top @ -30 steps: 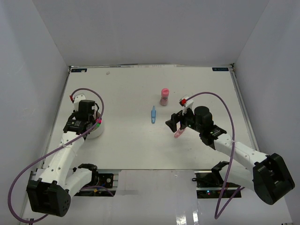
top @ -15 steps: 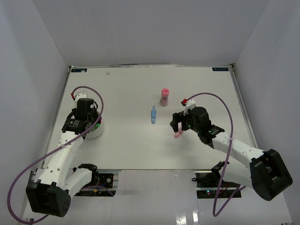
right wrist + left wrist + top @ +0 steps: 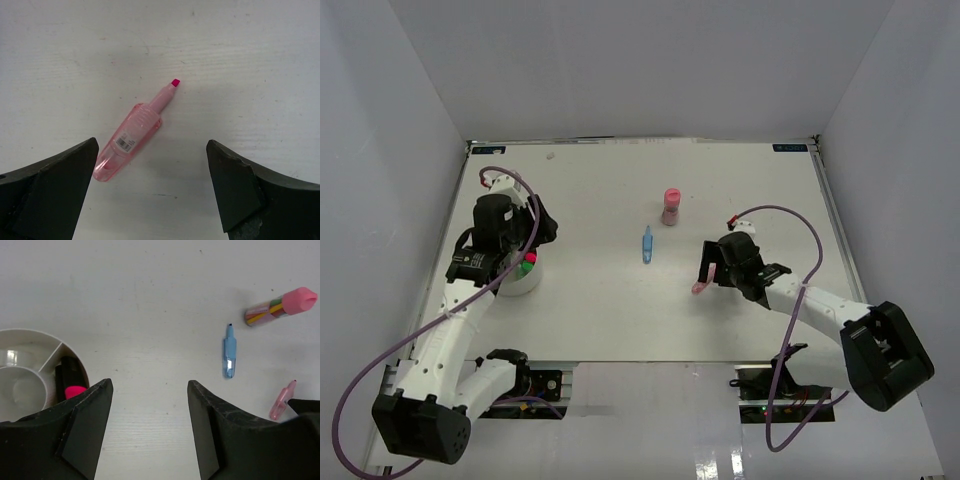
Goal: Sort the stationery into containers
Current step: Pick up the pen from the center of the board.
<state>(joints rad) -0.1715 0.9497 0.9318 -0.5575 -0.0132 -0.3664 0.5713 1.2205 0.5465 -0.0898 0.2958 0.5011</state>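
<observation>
My right gripper will next move toward the pink highlighter, which lies slanted near one gripper finger. It will turn in line with it and go down around the highlighter's body (image 3: 701,286) (image 3: 128,141) to close.
The white round bowl (image 3: 523,277) has inner dividers and holds a pink-tipped black marker (image 3: 70,384) and something green. My left gripper (image 3: 542,228) is open and empty, just beyond the bowl; in the left wrist view (image 3: 150,430) the bowl (image 3: 30,340) is at the left. A pink highlighter (image 3: 702,281) lies uncapped on the table. My right gripper (image 3: 710,262) is open just above it; in the right wrist view (image 3: 152,150) the highlighter (image 3: 131,140) lies between the fingers, near the left one. A blue pen (image 3: 647,244) and a pink-capped cylinder (image 3: 671,206) are at mid table.
The left wrist view also shows the blue pen (image 3: 229,352), the pink-capped cylinder (image 3: 280,305) standing with coloured sticks inside, and the pink highlighter (image 3: 281,401). White walls enclose the table (image 3: 600,310) on three sides.
My left gripper has lifted off the bowl and moved away toward the far side, leaving the items in it. My right gripper has swung and settled over the pink highlighter.
</observation>
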